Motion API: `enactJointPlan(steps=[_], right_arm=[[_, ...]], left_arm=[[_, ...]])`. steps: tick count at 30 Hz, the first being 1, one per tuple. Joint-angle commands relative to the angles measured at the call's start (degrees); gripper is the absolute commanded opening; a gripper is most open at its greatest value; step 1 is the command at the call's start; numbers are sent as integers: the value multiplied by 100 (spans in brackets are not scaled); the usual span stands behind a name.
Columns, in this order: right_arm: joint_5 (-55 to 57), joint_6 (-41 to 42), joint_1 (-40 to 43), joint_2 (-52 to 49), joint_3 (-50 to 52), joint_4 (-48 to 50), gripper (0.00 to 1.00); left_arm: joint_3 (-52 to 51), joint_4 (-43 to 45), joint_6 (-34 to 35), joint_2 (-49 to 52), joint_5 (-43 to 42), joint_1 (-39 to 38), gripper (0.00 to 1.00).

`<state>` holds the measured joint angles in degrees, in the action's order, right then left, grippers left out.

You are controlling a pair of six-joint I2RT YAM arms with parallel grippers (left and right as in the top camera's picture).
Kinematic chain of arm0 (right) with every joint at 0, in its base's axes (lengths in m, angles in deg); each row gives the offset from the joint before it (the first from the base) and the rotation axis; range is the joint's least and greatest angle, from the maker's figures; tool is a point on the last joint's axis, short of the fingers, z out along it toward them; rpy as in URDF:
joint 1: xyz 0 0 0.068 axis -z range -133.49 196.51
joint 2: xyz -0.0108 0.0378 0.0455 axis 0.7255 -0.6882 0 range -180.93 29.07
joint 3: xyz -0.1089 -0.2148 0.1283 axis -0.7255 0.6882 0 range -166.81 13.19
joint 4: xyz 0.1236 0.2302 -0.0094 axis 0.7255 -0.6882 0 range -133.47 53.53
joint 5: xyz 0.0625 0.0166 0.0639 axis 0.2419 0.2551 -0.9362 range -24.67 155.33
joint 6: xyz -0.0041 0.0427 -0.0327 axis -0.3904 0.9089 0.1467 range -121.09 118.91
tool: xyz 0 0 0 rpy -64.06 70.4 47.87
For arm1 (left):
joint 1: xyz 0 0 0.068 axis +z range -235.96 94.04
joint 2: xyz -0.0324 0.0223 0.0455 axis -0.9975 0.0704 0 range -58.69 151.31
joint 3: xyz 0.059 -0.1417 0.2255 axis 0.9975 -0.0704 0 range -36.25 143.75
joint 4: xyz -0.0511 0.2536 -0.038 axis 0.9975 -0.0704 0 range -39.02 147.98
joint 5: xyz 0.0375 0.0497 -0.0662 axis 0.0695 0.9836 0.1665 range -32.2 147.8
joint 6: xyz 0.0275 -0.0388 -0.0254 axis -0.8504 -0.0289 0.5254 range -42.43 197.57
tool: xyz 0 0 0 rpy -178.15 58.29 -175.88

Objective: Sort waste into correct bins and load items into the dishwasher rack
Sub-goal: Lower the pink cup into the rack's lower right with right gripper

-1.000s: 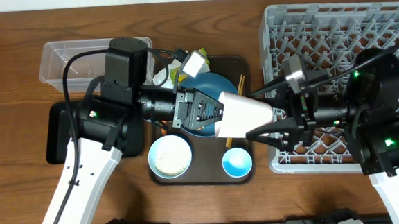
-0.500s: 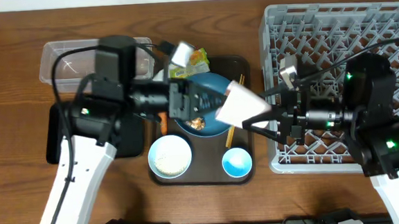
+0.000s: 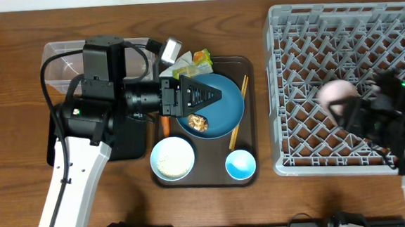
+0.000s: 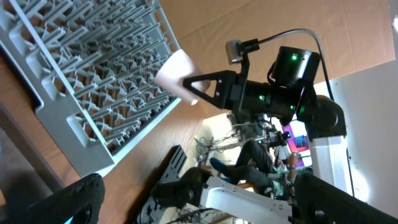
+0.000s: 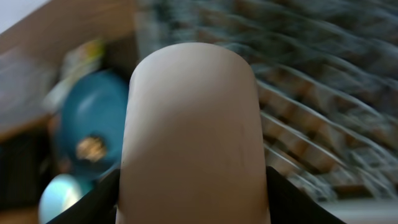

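Note:
I will move my right gripper back and down, toward the right in the overhead view, to the rack's near edge [image 3: 381, 155]. I will let go of the cup there because that part of the rack is empty.
My right gripper [image 3: 340, 102] is shut on the small pink cup [image 3: 336, 92], held on its side above the grey dishwasher rack [image 3: 281, 24]. In the right wrist view the pink cup [image 5: 193, 124] fills the frame between the fingers [image 5: 102, 196]. My left gripper [image 3: 212, 96] stands open and empty above the dark blue bowl [image 3: 227, 108], which holds brown food scraps [image 3: 198, 122]. From the left wrist view I see the pink cup [image 4: 176, 71] over the rack [image 4: 56, 106]. A white bowl of rice [image 3: 172, 159], a light blue cup [image 3: 240, 165] and the chopsticks [image 3: 238, 115] lie on the brown tray [image 3: 252, 177].
A green-yellow wrapper [image 3: 200, 57] and a white napkin [image 3: 177, 67] lie at the brown tray's back edge. A sliver of orange carrot [image 3: 165, 122] shows beside the blue bowl. The clear tub [image 3: 62, 59] and the black tray [image 3: 56, 147] sit at the left, partly under my left arm.
The pink cup passed from my left gripper to my right. The left gripper opened and drew back left; the right closed on the cup and carried it right, over the rack.

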<state>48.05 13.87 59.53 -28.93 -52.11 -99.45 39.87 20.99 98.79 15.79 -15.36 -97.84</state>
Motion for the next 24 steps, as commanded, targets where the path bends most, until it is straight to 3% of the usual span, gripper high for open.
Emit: enactJointPlan(steps=[1, 7, 12, 24], right_arm=[[907, 522, 772, -11, -68, -356, 50], [1351, 415, 1952, -435, -66, -883, 49], [1641, 225, 2459, -977, -66, -986, 50], [1484, 85, 2549, -2323, -66, -863, 51]], left_arm=[[87, -50, 9, -37, -94, 24, 98], [87, -70, 9, -37, -92, 24, 98], [87, -70, 7, -37, -92, 24, 98], [87, -70, -15, -37, -70, 24, 98]])
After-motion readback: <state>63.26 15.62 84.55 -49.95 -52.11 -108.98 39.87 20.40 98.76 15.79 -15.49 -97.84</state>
